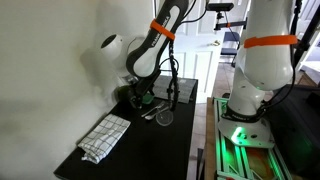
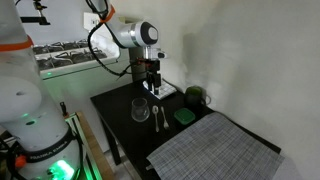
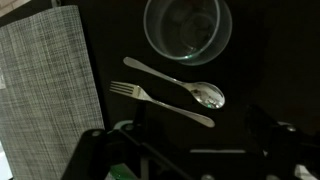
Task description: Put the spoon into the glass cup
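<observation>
Next, my open gripper moves down toward the spoon's bowl end (image 3: 209, 95), which is rounded, clear of the glass cup (image 3: 188, 28) and nearest the gripper's fingers.
The silvery spoon (image 3: 175, 82) lies flat on the black table beside a metal fork (image 3: 160, 103). The clear glass cup (image 3: 188, 28) stands upright and empty just beyond them. In both exterior views the glass (image 2: 141, 109) (image 1: 165, 117) and the spoon (image 2: 162, 119) (image 1: 150, 113) sit near the table's middle. My gripper (image 3: 195, 150) hovers above the table next to the cutlery, open and empty, touching nothing. It also shows in both exterior views (image 2: 150, 78) (image 1: 140, 96).
A grey woven placemat (image 3: 40, 80) (image 2: 215, 150) (image 1: 105, 137) covers one end of the table. A flat green object (image 2: 185, 117) and a dark green round vessel (image 2: 195, 96) sit by the wall. A white wall borders the table.
</observation>
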Available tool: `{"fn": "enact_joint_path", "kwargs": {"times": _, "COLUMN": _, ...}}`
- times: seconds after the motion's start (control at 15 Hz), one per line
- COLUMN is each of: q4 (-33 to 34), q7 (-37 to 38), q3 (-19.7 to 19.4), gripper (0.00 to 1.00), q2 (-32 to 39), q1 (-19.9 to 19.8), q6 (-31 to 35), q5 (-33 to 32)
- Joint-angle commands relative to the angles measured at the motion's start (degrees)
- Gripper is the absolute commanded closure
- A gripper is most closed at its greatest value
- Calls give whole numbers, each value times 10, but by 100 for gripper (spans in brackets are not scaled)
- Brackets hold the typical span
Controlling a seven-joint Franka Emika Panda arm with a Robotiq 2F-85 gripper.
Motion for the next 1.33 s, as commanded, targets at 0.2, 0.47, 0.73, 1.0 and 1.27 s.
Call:
{"fn": "enact_joint_path", "kwargs": {"times": 0.2, "q4": 0, "q7": 2, "q3": -29, "gripper": 0, "q2": 29, "q1": 28, "q6": 7, "q5": 3}}
{"fn": "enact_joint_path", "kwargs": {"times": 0.47, "q4": 3, "q7": 2, "q3": -32, "gripper": 0, "q2": 42, "q1": 35, "q6": 9, "q5": 4}}
{"fn": "enact_joint_path", "kwargs": {"times": 0.73, "q4": 8, "q7": 14, "q3": -37, "gripper": 0, "q2": 68, "q1": 40, "q6": 40, "q5": -3}}
{"fn": "enact_joint_path", "kwargs": {"times": 1.0, "q4": 10, "q7": 1, "q3": -41, "gripper": 0, "q2": 89, "q1": 46, "q6": 89, "q5": 9}}
{"fn": "enact_joint_path", "kwargs": {"times": 1.27, "q4": 18, "q7": 10, "q3": -54, "gripper": 0, "q2": 118, "q1": 59, "q6": 138, "q5": 2}}
